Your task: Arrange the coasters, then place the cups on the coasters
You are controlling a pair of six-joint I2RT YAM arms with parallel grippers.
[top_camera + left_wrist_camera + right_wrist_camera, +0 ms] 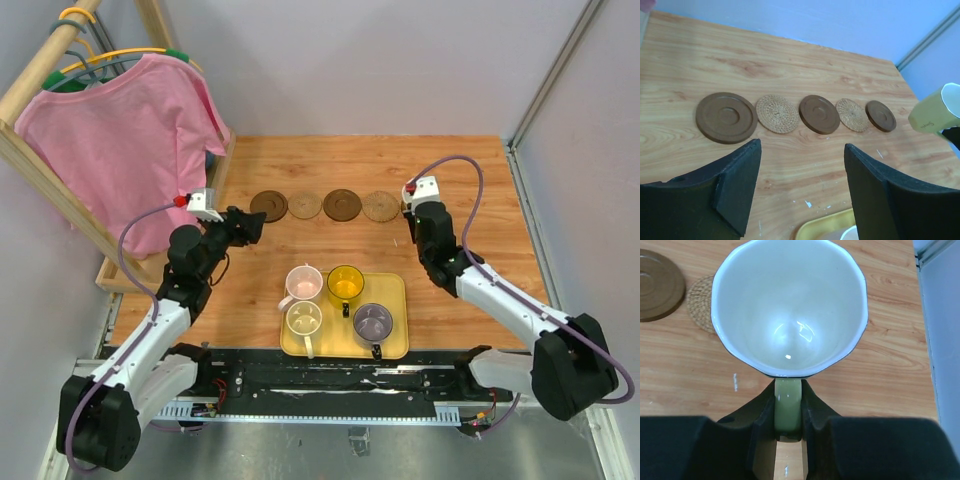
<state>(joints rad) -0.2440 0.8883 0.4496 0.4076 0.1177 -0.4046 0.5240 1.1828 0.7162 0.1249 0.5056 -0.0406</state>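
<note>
My right gripper holds the cup and should next lower it outward onto the bare dark brown coaster at the end of the row, then let it go.
Five coasters lie in a row across the table: dark brown [726,117], tan [777,113], dark brown [819,114], tan [852,115], dark brown [880,116]. From the top view only the first four [268,205] show. My right gripper [788,390] is shut on the handle of a pale green cup [790,305] with a white inside, held above the table at the row's right end [937,112]. My left gripper [802,145] stands open and empty just before the row's left end [250,225]. Pink [303,283], yellow [345,285], cream [303,320] and grey-purple [372,322] cups stand on the tray.
The yellow tray [398,300] sits at the near middle between the arms. A wooden rack with a pink shirt [120,130] stands at the far left, close to my left arm. Walls border the table at the back and right.
</note>
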